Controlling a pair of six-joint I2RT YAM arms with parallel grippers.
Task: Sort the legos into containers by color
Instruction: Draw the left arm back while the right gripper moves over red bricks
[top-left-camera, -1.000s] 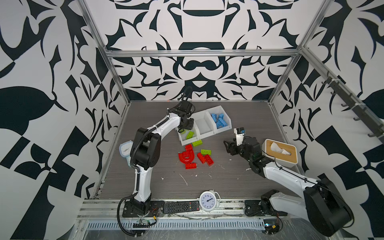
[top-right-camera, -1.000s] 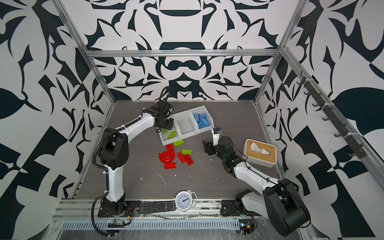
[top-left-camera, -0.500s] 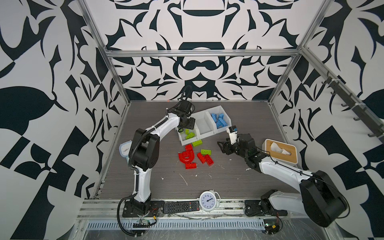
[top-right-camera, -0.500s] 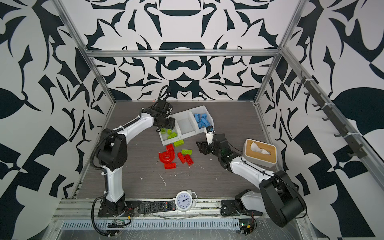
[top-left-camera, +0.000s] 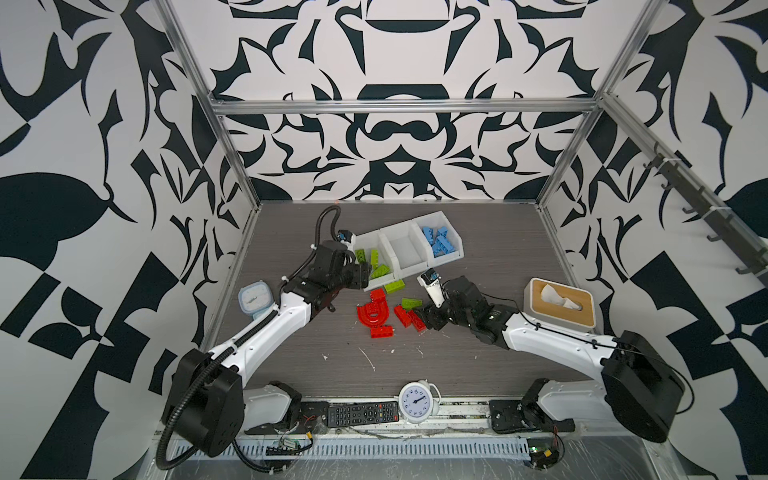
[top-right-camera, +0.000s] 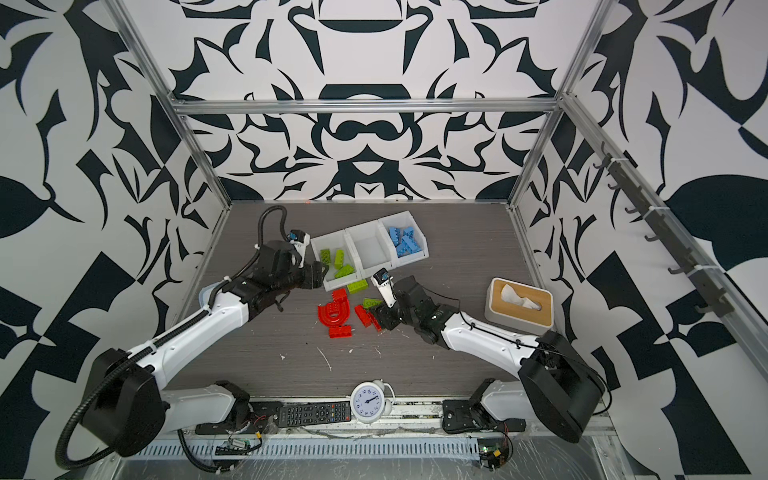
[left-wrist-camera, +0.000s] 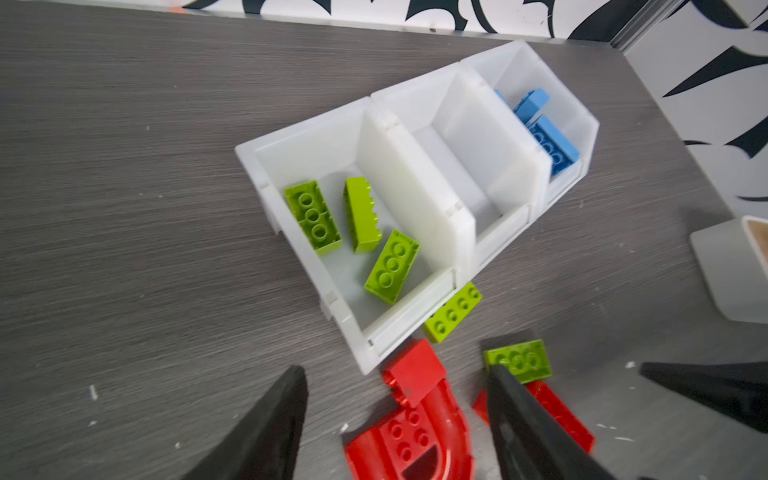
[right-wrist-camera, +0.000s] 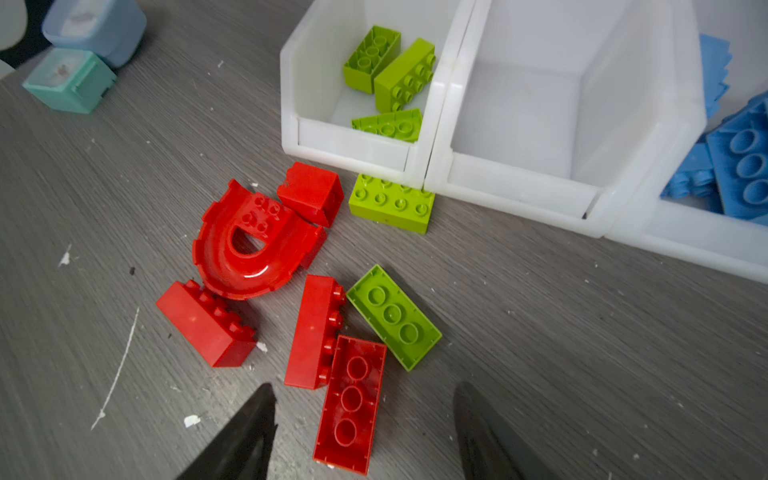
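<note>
The upside-down red brick lies below, so next my right gripper should lower its open fingers astride the brick's near end (top-left-camera: 421, 327) (right-wrist-camera: 345, 441), which sticks out past the neighboring bricks.
Three joined white containers (top-left-camera: 405, 249) stand at the back in both top views. The left one holds three lime green legos (left-wrist-camera: 361, 214), the middle one (right-wrist-camera: 519, 104) is empty, and the right one holds several blue legos (top-left-camera: 438, 243). On the table in front lie a red arch (top-left-camera: 372, 316), several red bricks and two green bricks (top-left-camera: 394, 286) (top-left-camera: 411, 302). My left gripper (left-wrist-camera: 395, 399) hangs open and empty over the arch (left-wrist-camera: 415, 449), near the left container's front. My right gripper (right-wrist-camera: 365, 415) is open, with an upside-down red brick (right-wrist-camera: 349, 403) lying between its fingers.
A white tissue box with a wooden lid (top-left-camera: 561, 303) sits at the right. A light blue box (top-left-camera: 254, 299) is at the left wall, with a teal one (right-wrist-camera: 70, 79) beside it. A clock (top-left-camera: 415, 403) and a remote (top-left-camera: 361, 413) lie at the front edge.
My left jaws have opened, and that gripper has drawn back from over the left container toward the front. My right gripper has moved left, to the red bricks.
</note>
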